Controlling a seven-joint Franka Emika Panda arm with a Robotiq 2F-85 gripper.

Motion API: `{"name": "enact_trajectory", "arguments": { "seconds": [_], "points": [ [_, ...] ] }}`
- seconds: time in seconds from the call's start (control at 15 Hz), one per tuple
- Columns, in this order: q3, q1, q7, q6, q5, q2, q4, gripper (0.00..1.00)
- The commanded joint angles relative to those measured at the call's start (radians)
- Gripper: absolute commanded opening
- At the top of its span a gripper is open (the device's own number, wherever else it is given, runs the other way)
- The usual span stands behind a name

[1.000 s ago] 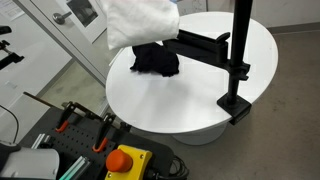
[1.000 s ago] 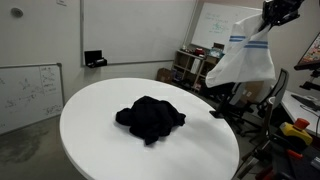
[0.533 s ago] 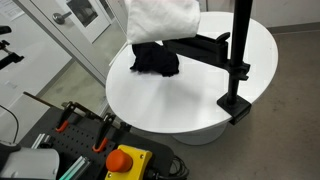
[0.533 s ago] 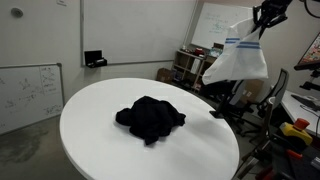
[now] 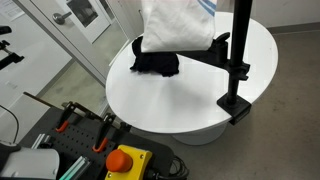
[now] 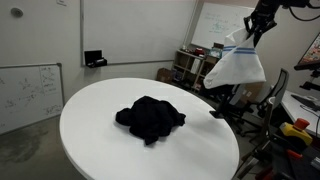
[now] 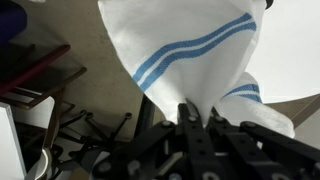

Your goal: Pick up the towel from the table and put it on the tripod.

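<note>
The tripod's horizontal arm is below the hanging towel, so my gripper will next move outward and somewhat down over that arm, still above it, and let go of the towel's top edge.
A white towel with blue stripes hangs in the air, pinched at its top by my gripper. It also shows in an exterior view and in the wrist view, where the jaws are shut on its bunched fabric. The towel hangs above the black tripod's horizontal arm and partly hides it. The tripod's upright post rises from its clamp at the table's edge.
A black cloth lies bunched in the middle of the round white table; it also shows beside the tripod arm. A cart with an orange stop button stands by the table. Shelves and chairs stand behind.
The gripper has carried the hanging towel sideways, toward the tripod's post and over its arm. The black cloth has not moved.
</note>
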Motion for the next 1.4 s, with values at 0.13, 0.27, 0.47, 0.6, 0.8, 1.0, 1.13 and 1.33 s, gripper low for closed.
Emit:
{"name": "enact_trajectory", "arguments": {
  "seconds": [0.13, 0.27, 0.47, 0.6, 0.8, 1.0, 1.13, 1.33],
  "points": [
    [-0.071, 0.087, 0.045, -0.073, -0.026, 0.138, 0.136, 0.01],
    [-0.088, 0.113, 0.053, -0.078, -0.019, 0.193, 0.181, 0.01],
    [-0.115, 0.15, 0.067, -0.093, -0.012, 0.277, 0.247, 0.01],
    [-0.132, 0.174, 0.071, -0.104, -0.003, 0.34, 0.293, 0.01],
    [-0.161, 0.203, 0.074, -0.123, 0.018, 0.431, 0.362, 0.01],
    [-0.188, 0.222, 0.065, -0.148, 0.049, 0.504, 0.433, 0.01],
    [-0.203, 0.228, 0.06, -0.171, 0.072, 0.541, 0.486, 0.01],
    [-0.218, 0.236, 0.061, -0.212, 0.101, 0.586, 0.562, 0.01]
  ]
}}
